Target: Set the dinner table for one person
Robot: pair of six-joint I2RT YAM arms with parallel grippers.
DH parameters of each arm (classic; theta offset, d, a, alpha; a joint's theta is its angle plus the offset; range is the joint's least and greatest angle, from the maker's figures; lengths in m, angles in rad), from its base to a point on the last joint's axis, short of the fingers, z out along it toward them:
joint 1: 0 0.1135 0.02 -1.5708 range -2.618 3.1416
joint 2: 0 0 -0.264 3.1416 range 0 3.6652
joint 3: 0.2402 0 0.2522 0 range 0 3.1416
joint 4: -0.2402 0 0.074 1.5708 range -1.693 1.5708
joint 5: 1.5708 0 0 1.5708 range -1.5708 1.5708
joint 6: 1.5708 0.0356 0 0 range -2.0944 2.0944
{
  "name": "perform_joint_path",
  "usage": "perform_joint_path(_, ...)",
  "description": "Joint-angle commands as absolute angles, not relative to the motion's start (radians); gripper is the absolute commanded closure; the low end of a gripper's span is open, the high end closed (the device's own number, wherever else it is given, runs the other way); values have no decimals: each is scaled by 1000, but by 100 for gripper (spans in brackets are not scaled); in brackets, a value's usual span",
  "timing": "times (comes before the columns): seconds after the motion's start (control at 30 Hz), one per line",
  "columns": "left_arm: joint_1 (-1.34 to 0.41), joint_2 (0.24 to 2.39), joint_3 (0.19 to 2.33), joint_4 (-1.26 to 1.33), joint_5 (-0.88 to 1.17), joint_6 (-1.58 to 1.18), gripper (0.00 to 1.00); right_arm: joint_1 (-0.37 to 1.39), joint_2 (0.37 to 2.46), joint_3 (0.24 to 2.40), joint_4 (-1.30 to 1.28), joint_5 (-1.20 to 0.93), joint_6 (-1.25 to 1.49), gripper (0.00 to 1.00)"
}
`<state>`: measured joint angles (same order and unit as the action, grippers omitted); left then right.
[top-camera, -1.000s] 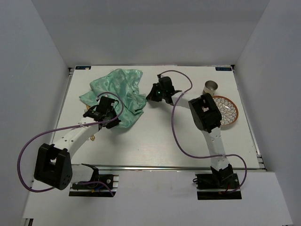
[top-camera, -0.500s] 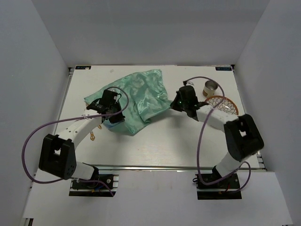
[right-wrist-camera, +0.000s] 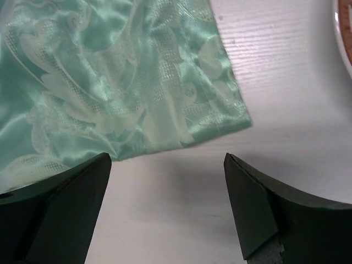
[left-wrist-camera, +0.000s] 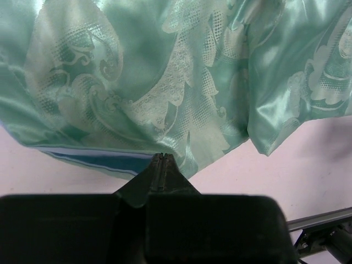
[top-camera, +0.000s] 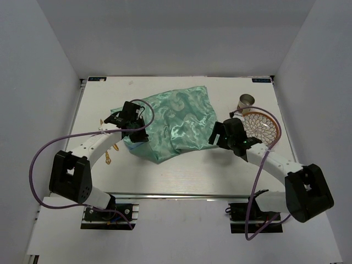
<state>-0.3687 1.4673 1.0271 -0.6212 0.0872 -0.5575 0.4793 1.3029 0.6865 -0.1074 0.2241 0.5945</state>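
Observation:
My right gripper should next shift and go down onto the cloth's near corner [top-camera: 216,147] [right-wrist-camera: 241,121], farther up and to its right in the wrist view, because that corner isn't between its fingers yet.
The dinner table [top-camera: 181,176] is a white tabletop. A shiny mint-green patterned cloth [top-camera: 173,124] lies spread over its middle. My left gripper [top-camera: 133,132] sits at the cloth's left edge. In the left wrist view this gripper [left-wrist-camera: 159,155] is shut, its tips pinching the hem of the cloth [left-wrist-camera: 165,71]. My right gripper [top-camera: 216,137] stands open just off the cloth's right corner. In the right wrist view the right gripper [right-wrist-camera: 166,159] has only bare table between its fingers, with the cloth [right-wrist-camera: 121,77] a little ahead of them.
A patterned plate [top-camera: 264,126] with an orange rim lies at the right, a metal cup [top-camera: 246,102] behind it. Small gold pieces [top-camera: 108,159] lie by the left arm. A metal rail [top-camera: 192,195] runs along the near edge. White walls surround the table.
The cloth was drawn to the right and spread out. My right gripper travelled right and nearer with it, then opened and let it go. My left gripper stayed shut and shifted slightly.

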Motion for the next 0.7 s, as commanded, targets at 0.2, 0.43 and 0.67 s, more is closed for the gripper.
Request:
perform_joint_path(0.2, -362, 1374, 1097, -695, 15, -548, 100, 434, 1227, 571, -89, 268, 606, 17)
perform_joint_path(0.43, -362, 1361, 1101, -710, -11, -531, 100, 382, 1264, 554, -57, 241, 736, 24)
perform_joint_path(0.67, -362, 1342, 1063, -684, 29, -545, 100, 376, 1368, 592, -35, 238, 977, 33)
